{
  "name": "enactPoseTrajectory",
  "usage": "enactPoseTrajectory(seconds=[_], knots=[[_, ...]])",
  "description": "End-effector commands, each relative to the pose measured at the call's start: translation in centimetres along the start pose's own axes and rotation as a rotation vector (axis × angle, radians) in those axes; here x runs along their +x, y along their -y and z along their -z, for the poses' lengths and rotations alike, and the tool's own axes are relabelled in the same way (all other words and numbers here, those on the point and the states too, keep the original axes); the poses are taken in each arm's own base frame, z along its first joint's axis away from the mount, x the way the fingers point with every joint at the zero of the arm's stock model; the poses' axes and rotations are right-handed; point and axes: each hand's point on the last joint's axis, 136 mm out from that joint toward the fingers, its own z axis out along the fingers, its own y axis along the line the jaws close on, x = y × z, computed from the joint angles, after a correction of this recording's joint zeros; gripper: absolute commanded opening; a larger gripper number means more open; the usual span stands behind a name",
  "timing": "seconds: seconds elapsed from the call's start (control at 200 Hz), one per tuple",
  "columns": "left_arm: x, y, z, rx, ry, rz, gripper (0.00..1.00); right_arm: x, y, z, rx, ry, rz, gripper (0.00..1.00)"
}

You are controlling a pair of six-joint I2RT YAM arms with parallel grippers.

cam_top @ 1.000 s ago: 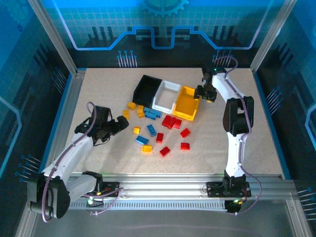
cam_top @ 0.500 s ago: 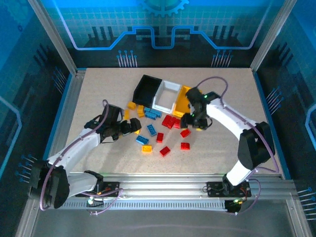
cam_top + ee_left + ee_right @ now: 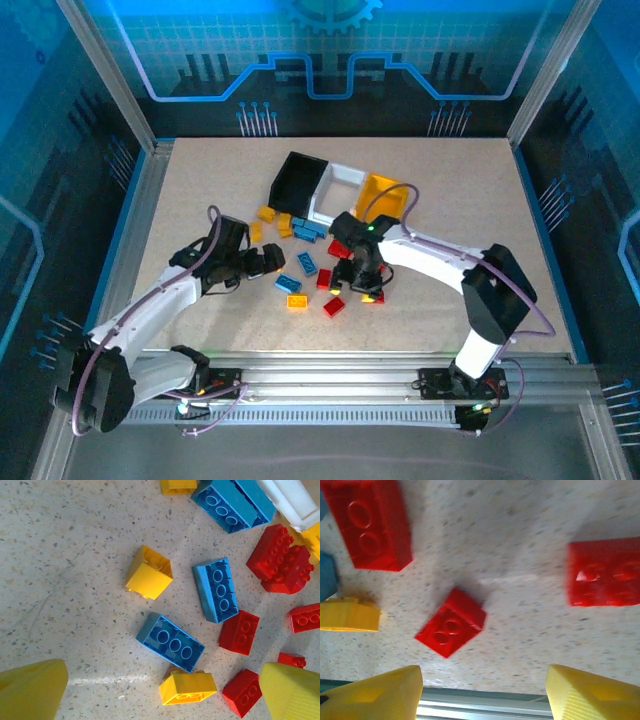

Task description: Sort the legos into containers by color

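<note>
I will lower my right gripper toward the yellow brick next, with its open fingers on both sides of the small red brick (image 3: 451, 623). That brick is below on that side.
Red, blue and yellow legos lie scattered on the table in front of three containers: a black bin (image 3: 297, 178), a white bin (image 3: 338, 192) and a yellow bin (image 3: 386, 200). My left gripper (image 3: 271, 261) is open and well above the table beside the pile. In its wrist view the left gripper (image 3: 162, 700) hangs over a yellow brick (image 3: 187, 688) and an upturned blue brick (image 3: 170, 642). My right gripper (image 3: 365, 289) is open above the red bricks. Seen from the right wrist, that gripper (image 3: 482, 692) has a small red brick (image 3: 451, 623) just beyond its fingers.
More red bricks (image 3: 372, 524) (image 3: 604, 573) lie around the right gripper. Blue bricks (image 3: 308, 230) and yellow bricks (image 3: 266, 212) sit close to the black bin. The table's metal front rail (image 3: 330, 375) runs just behind the arms.
My right arm has swung from beside the yellow bin down to the red bricks at the middle. The left gripper has crept right toward the pile and stayed open.
</note>
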Motion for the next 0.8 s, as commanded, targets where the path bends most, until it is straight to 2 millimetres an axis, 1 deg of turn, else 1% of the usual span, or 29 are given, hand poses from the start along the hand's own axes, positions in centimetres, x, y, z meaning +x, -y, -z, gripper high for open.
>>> enactPoseTrajectory(seconds=[0.0,0.15,0.31,0.465,0.575,0.695,0.79], knots=[[0.7,-1.4,0.3,-0.046,0.006,0.016,0.99,0.8,-0.8,-1.2,0.048,-0.036,-0.092,0.66],[0.7,-1.6,0.6,-0.045,0.02,0.027,0.99,1.1,-1.2,-2.4,0.061,-0.039,-0.139,0.66],[1.1,-2.0,0.9,-0.046,0.028,0.03,0.99,1.3,-1.1,-3.5,0.095,-0.049,-0.151,0.68],[1.3,-2.8,1.4,-0.06,0.035,0.025,0.99,0.6,-1.7,-4.6,0.098,-0.044,-0.164,0.7],[1.2,-3.3,1.8,-0.059,0.042,0.037,0.99,0.6,-2.1,-5.6,0.109,-0.059,-0.17,0.71],[1.1,-3.6,2.2,-0.053,0.049,0.051,0.99,0.4,-2.0,-6.1,0.12,-0.051,-0.169,0.7],[1.1,-3.8,2.4,-0.053,0.053,0.054,0.99,0.4,-1.7,-6.5,0.137,-0.056,-0.167,0.66]])
